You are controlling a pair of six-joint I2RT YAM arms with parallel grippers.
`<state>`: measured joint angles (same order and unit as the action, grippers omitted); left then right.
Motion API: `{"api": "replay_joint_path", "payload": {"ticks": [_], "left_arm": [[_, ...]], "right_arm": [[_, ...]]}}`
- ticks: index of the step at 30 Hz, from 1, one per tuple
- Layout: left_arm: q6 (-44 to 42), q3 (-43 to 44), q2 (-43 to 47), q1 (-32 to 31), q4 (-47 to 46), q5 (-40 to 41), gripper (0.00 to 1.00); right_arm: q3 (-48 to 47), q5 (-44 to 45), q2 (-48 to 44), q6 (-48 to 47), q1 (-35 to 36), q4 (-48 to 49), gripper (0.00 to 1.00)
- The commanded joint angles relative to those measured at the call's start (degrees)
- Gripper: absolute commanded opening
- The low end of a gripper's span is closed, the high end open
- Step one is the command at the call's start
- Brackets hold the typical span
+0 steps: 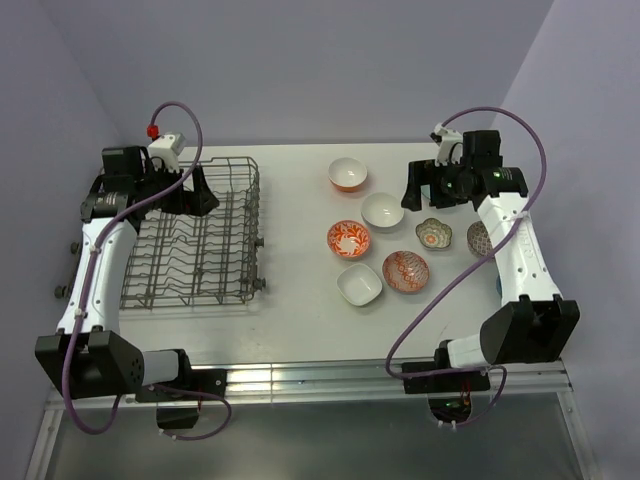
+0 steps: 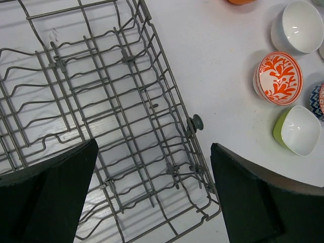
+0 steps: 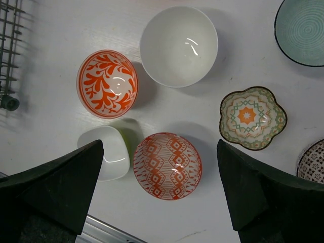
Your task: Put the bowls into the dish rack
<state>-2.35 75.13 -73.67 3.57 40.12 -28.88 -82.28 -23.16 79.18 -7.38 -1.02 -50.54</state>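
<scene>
Next, my right gripper moves down onto the round white bowl's rim (image 1: 401, 201) (image 3: 214, 30) on the side away from the orange floral bowl. Empty table there leaves room for a finger.
The grey wire dish rack (image 1: 190, 235) lies at the left and holds no bowls; it fills the left part of the left wrist view (image 2: 101, 116), with table and bowls at the right. Several bowls sit on the table to its right: an orange one with a white inside (image 1: 348, 174), a round white one (image 1: 383, 211), an orange floral one (image 1: 348, 238), a square white one (image 1: 359, 284), a red diamond-patterned one (image 1: 406, 271) and a scalloped one (image 1: 434, 234). My left gripper (image 1: 193, 190) hangs open and empty above the rack's far end (image 2: 152, 197). My right gripper (image 1: 422, 188) is open and empty above the bowls (image 3: 159, 197).
The right wrist view shows the diamond bowl (image 3: 167, 165) between the fingers, the square bowl (image 3: 106, 152), the floral bowl (image 3: 107, 83), the white bowl (image 3: 178, 45), the scalloped bowl (image 3: 252, 117) and a pale green bowl (image 3: 302, 30). The table's metal front edge (image 1: 320, 380) runs below.
</scene>
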Motion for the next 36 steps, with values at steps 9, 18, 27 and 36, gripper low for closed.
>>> {"api": "replay_joint_path", "payload": {"ticks": [9,18,27,36], "left_arm": [[0.5,3.1,-3.9,0.1,-0.2,-5.2,1.0],[1.4,1.9,-4.3,0.1,-0.8,-2.4,0.99],[1.5,1.2,-4.6,0.0,-1.9,-0.9,0.99],[0.9,-0.2,-4.9,0.2,-2.6,-2.7,0.99]], "right_arm": [[-11.7,3.5,17.7,-0.4,0.6,-2.6,0.86],[-19.0,6.2,30.6,1.7,0.8,-2.5,0.73],[-19.4,7.5,37.9,2.5,2.8,0.4,0.6],[-19.8,8.2,42.9,3.6,3.4,3.1,0.47]]}}
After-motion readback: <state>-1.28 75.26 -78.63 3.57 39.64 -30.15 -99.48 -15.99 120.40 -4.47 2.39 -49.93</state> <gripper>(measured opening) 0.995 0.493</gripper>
